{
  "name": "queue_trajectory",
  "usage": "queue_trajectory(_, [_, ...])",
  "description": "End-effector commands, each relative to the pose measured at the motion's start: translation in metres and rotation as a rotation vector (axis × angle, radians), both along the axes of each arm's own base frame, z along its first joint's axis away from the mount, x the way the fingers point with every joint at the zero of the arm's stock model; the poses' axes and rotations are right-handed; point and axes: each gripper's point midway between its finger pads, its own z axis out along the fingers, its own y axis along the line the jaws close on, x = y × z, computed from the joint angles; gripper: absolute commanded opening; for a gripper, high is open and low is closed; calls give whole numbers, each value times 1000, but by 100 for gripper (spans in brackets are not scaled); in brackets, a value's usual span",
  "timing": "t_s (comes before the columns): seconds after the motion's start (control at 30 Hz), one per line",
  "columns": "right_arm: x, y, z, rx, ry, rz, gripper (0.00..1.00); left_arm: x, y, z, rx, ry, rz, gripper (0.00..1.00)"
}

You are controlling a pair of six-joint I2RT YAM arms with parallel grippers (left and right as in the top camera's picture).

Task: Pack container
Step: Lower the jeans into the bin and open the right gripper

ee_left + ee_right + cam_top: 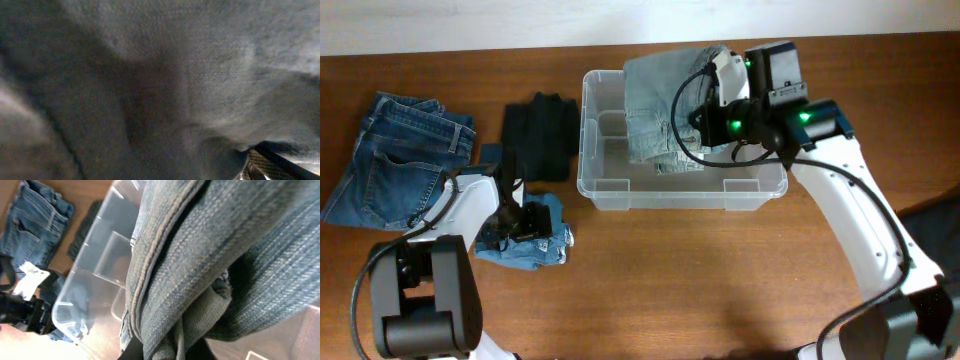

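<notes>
The pale grey-blue jeans still hang above and overlap the container's far rim, so I should next lower my right gripper inside the sides of the container [620, 190] toward its clear bottom and open it.
The container [620, 190], a clear plastic bin, stands at the table's centre back. My right gripper [717, 88] hovers over its middle, shut on a pale grey-blue pair of jeans [665, 110] that hangs down into the bin. In the right wrist view the jeans [200, 270] bunch between my dark fingers [145, 351], with the container's wall [95, 255] to the left. My left gripper [515, 222] is pressed down, jaws wide, onto a small folded light-blue denim piece [548, 245] at the front left. That fabric [150, 75] fills the left wrist view; one fingertip [260, 167] shows at the lower right.
Dark blue jeans [395, 160] lie spread at the far left. A black garment [540, 135] lies between them and the container. Bare wood table [720, 280] stretches in front of the bin.
</notes>
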Motion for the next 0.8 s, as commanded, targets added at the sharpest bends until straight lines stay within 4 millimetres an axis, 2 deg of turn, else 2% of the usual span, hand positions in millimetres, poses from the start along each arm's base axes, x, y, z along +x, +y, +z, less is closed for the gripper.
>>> queue_trajectory(0.0, [4, 8, 10, 25, -18, 16, 4, -2, 0, -6, 5, 23, -16, 99])
queue_trajectory(0.33, [5, 7, -39, -15, 116, 10, 4, -2, 0, -6, 5, 23, -16, 100])
queue_trajectory(0.6, [-7, 1, -52, -46, 189, 1, 4, -2, 0, -6, 5, 23, -16, 99])
queue_trajectory(0.77, [-4, -14, -58, -128, 183, -54, 4, -2, 0, -6, 5, 23, -16, 99])
